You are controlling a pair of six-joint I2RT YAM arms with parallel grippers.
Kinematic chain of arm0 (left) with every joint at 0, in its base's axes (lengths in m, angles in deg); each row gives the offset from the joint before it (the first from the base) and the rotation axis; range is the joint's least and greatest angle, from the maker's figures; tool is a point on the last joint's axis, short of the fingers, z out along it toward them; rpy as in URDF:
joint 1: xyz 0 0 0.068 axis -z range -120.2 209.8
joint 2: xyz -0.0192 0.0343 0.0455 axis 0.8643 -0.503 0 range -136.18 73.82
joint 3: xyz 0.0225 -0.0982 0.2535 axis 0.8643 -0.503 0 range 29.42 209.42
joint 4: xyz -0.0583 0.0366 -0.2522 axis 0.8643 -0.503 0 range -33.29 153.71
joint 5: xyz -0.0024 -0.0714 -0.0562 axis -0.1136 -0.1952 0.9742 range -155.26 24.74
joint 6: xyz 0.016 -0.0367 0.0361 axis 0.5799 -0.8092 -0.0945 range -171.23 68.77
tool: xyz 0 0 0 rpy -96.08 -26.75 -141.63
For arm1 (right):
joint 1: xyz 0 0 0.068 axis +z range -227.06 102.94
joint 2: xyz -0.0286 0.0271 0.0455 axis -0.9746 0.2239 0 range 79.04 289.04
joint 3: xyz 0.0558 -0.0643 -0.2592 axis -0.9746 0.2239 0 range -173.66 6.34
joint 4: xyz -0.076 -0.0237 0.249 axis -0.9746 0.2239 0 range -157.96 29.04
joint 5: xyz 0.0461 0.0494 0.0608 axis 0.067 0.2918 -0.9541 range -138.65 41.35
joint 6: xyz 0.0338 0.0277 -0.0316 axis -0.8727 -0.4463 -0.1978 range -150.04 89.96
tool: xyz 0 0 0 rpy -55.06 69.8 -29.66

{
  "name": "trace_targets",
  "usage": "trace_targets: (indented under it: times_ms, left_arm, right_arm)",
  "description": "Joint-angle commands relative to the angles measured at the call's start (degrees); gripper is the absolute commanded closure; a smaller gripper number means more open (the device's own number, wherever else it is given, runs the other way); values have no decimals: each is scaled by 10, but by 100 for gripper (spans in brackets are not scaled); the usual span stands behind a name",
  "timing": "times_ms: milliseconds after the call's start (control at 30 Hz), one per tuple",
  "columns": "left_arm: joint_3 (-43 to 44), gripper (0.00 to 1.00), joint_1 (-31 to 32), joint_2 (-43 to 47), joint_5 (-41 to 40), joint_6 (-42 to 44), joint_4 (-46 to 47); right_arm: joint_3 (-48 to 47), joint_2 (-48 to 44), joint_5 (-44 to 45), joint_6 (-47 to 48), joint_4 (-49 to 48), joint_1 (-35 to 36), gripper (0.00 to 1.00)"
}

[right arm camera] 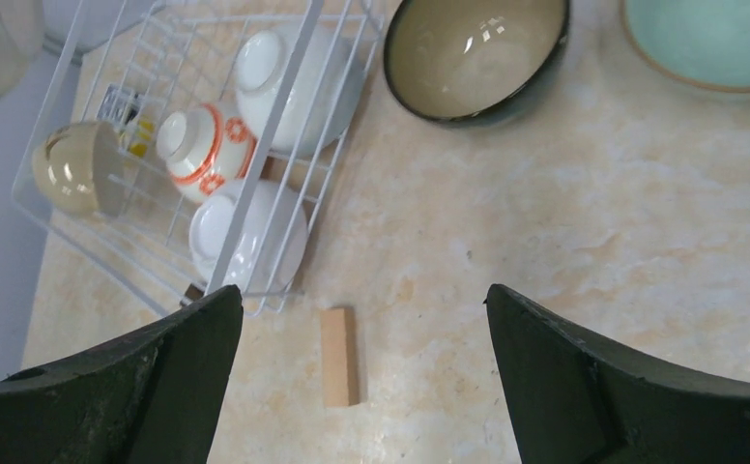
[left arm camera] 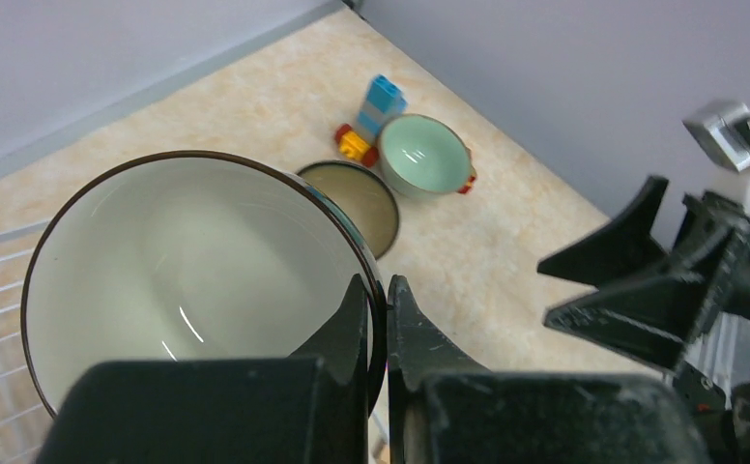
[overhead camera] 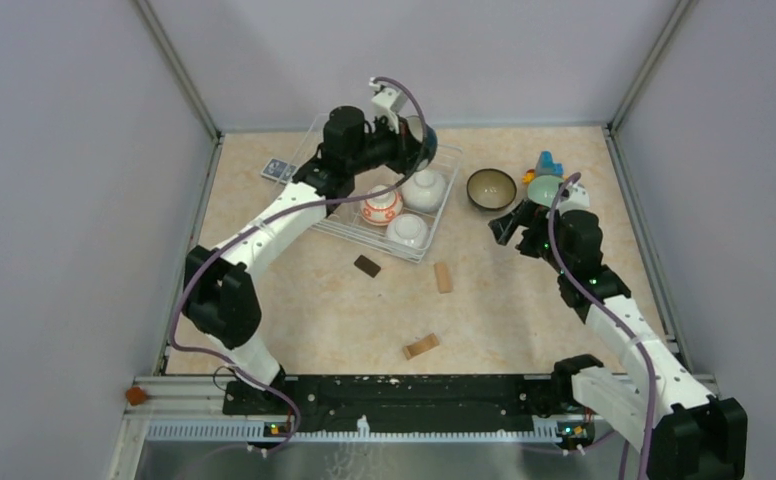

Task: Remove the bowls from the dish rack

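The tabletop beside the dish rack, back and left in the top view, is bare, so the left gripper will next swing there past the dish rack (overhead camera: 442, 205), go down and let go.
My left gripper (left arm camera: 378, 285) is shut on the rim of a dark-rimmed bowl (left arm camera: 187, 261), white inside, held above the far right corner of the dish rack (overhead camera: 442, 205). In the top view this gripper (overhead camera: 414, 140) hides most of that bowl. In the rack lie two white bowls (right arm camera: 289, 68) (right arm camera: 245, 237), an orange-patterned bowl (right arm camera: 200, 143) and a beige bowl (right arm camera: 76, 167). A dark brown bowl (overhead camera: 491, 188) and a pale green bowl (overhead camera: 544, 188) stand on the table right of the rack. My right gripper (right arm camera: 364, 300) hangs open and empty above the table near them.
A light wooden block (right arm camera: 338, 356) lies below my right gripper, beside the rack's near corner. Another wooden block (overhead camera: 420, 346) and a dark block (overhead camera: 367, 265) lie nearer the arms. Toy bricks (left arm camera: 371, 121) sit behind the green bowl. A blue card (overhead camera: 278, 170) lies left of the rack.
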Motion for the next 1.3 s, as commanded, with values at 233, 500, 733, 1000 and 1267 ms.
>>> trace_targets:
  times_ms: [233, 500, 733, 1000, 1267]
  left_arm:
    - [-111, 100, 119, 147, -71, 55, 47]
    - [-178, 100, 131, 287, -119, 68, -69]
    - [-186, 100, 130, 377, -303, 76, -229]
    - [-238, 100, 112, 449, -539, 3, -303]
    - [-293, 100, -61, 444, -584, -72, -338]
  right_arm:
    - [-58, -91, 230, -36, 146, 2, 3]
    - [-46, -109, 266, -54, 147, 2, 4]
    - [-60, -62, 250, -62, 124, 2, 4]
    - [-83, -25, 257, -62, 120, 2, 4]
    - [-70, -23, 251, -63, 104, 2, 4]
